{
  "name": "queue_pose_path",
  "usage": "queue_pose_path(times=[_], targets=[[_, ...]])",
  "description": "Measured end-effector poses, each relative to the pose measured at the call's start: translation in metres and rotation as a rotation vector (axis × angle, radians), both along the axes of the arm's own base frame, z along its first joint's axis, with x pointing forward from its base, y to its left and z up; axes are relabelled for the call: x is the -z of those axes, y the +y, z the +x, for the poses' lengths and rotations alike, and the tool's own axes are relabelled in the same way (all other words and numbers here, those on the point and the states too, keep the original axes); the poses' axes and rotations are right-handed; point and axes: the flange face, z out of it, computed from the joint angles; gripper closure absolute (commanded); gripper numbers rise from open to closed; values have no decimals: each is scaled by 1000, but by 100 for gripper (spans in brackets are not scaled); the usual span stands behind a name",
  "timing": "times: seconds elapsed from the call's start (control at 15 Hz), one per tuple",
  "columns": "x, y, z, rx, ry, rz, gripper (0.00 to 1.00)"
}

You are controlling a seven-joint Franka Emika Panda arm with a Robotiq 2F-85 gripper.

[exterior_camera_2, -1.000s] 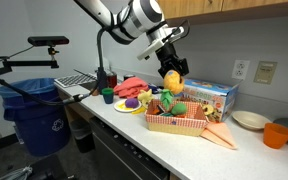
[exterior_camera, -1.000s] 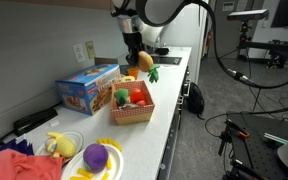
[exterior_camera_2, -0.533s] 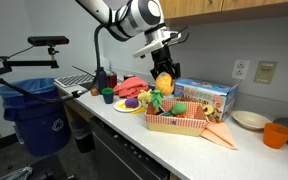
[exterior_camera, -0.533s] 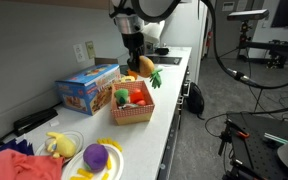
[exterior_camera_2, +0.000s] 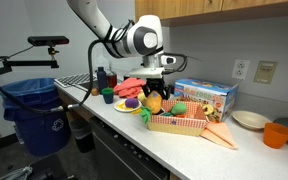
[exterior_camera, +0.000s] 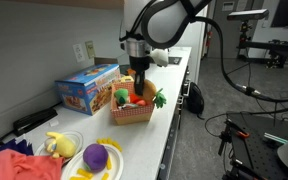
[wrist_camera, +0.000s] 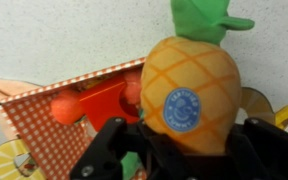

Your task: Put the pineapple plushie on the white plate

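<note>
I should lift my gripper and swing toward the edge of the white plate by the pale yellow plush toy before placing it.
My gripper (exterior_camera: 141, 84) is shut on the pineapple plushie (exterior_camera: 145, 91), an orange-yellow body with green leaves (exterior_camera: 159, 98). It hangs just above the near side of the red checkered basket (exterior_camera: 132, 113). It shows the same way in both exterior views, with the gripper (exterior_camera_2: 156, 90) holding the plushie (exterior_camera_2: 154, 101). In the wrist view the plushie (wrist_camera: 192, 90) fills the space between my fingers (wrist_camera: 189, 152), blue sticker facing the camera. A white plate (exterior_camera: 112, 167) holding a purple ball (exterior_camera: 96, 156) sits further along the counter; it also shows in an exterior view (exterior_camera_2: 127, 108).
The basket (exterior_camera_2: 179, 122) holds toy food. A blue box (exterior_camera: 87, 88) stands behind it. A pale yellow plush toy (exterior_camera: 56, 145) and red cloth (exterior_camera: 9, 160) lie near the plate. A second white dish (exterior_camera_2: 249, 120) and an orange cup (exterior_camera_2: 276, 133) sit at the counter's other end. A blue bin (exterior_camera_2: 34, 105) stands beside the counter.
My gripper has carried the pineapple plushie along the counter and lower, from high above the basket to just over the basket's edge, nearer the plate with the purple ball.
</note>
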Motion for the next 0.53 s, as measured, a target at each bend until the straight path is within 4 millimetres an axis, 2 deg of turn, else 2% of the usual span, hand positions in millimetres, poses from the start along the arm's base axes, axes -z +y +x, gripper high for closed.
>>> queue_pose_path(times=[0.13,0.2,0.4,0.53], targets=[[14,12,-5,-44,6,28,96],[16,20,-6,-66,3,41,96],[9,40,-6,-124,-15,61,96],[-3,57,-5,-164,-36,64,96]])
